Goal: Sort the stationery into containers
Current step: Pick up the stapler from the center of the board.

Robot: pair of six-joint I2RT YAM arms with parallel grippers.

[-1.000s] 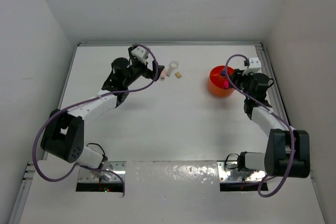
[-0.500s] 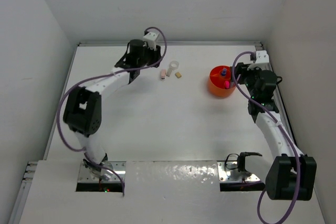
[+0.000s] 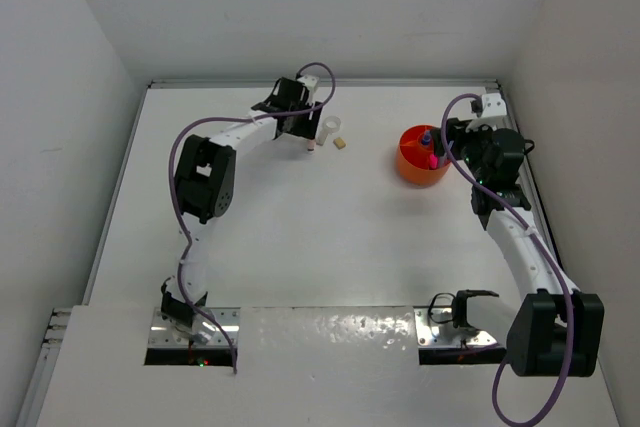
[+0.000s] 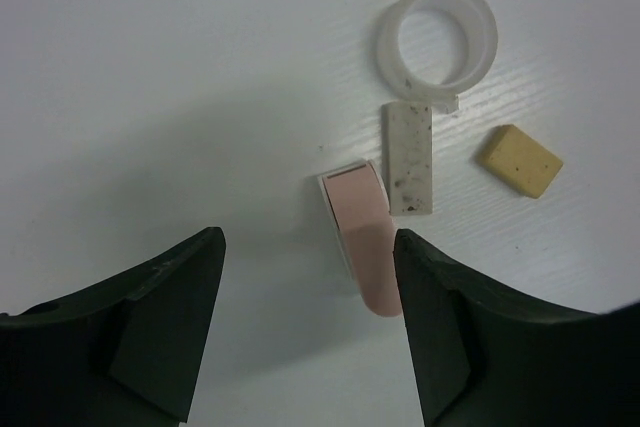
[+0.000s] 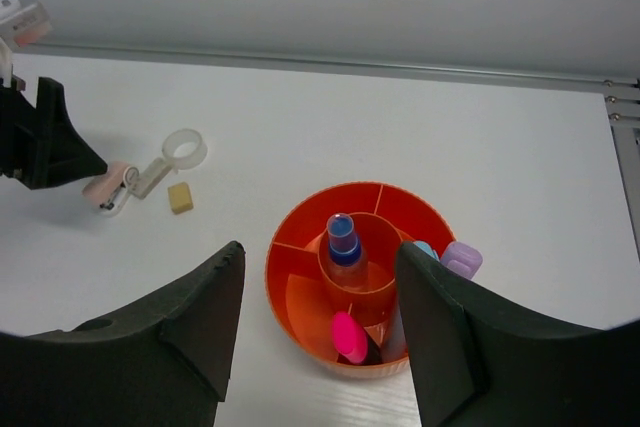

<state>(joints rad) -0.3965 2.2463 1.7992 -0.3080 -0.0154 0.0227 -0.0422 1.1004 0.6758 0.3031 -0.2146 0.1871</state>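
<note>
I should move my left gripper down over the piece next, then close it across the piece's narrow width, because the pink piece (image 3: 311,143) (image 4: 362,237) is lying lengthwise between the open fingers.
The orange tub (image 3: 421,155) (image 5: 300,287) stands at the right. It holds a small blue bottle (image 5: 343,243) in its middle cup, a pink marker (image 5: 349,337), and pastel blue (image 5: 424,248) and lilac (image 5: 460,259) pieces. A pink piece (image 4: 362,237) (image 3: 311,143), a clear ring (image 4: 437,39) (image 3: 331,126), a speckled white block, and a tan block (image 4: 518,159) (image 3: 340,142) lie on the table. My left gripper (image 4: 308,292) (image 3: 303,119) is open and empty just above the pink piece. My right gripper (image 5: 320,317) (image 3: 452,147) is open and empty over the tub.
White walls close in the table (image 3: 300,227) at the back and both sides. A metal rail (image 5: 400,69) runs along the back edge. The left arm stretches far across the back of the table.
My left arm has swung right along the back of the table and now hangs over the pink piece. My right gripper has drawn back a little from the tub.
</note>
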